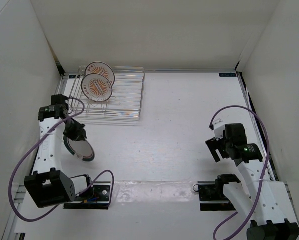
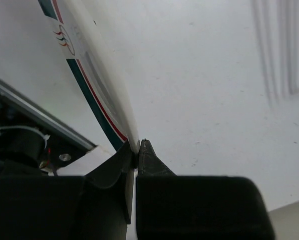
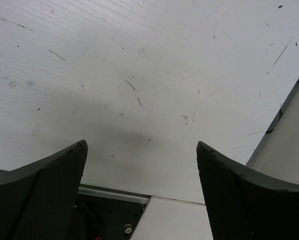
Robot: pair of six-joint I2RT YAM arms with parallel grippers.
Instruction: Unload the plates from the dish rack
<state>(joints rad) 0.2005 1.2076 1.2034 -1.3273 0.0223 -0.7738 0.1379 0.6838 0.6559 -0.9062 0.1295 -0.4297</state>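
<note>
I will lower the third plate with my left gripper toward bare table. The gripper will also pull back toward its base and tilt the plate flatter.
Two white plates with orange sunburst centres (image 1: 97, 86) stand upright in the silvery wire dish rack (image 1: 124, 97) at the back left. My left gripper (image 1: 75, 137) is shut on the rim of a third plate with a pale centre and dark rim (image 1: 80, 150), held tilted just above the table in front of the rack. In the left wrist view the plate (image 2: 96, 80) runs edge-on up from the pinched fingertips (image 2: 137, 148). My right gripper (image 1: 215, 146) is open and empty over bare table at the right, its fingers (image 3: 54, 175) wide apart.
White walls enclose the table on three sides. The arm bases (image 1: 86, 192) and their cables sit at the near edge. A metal strip (image 3: 114, 194) runs along the near table edge below the right gripper.
</note>
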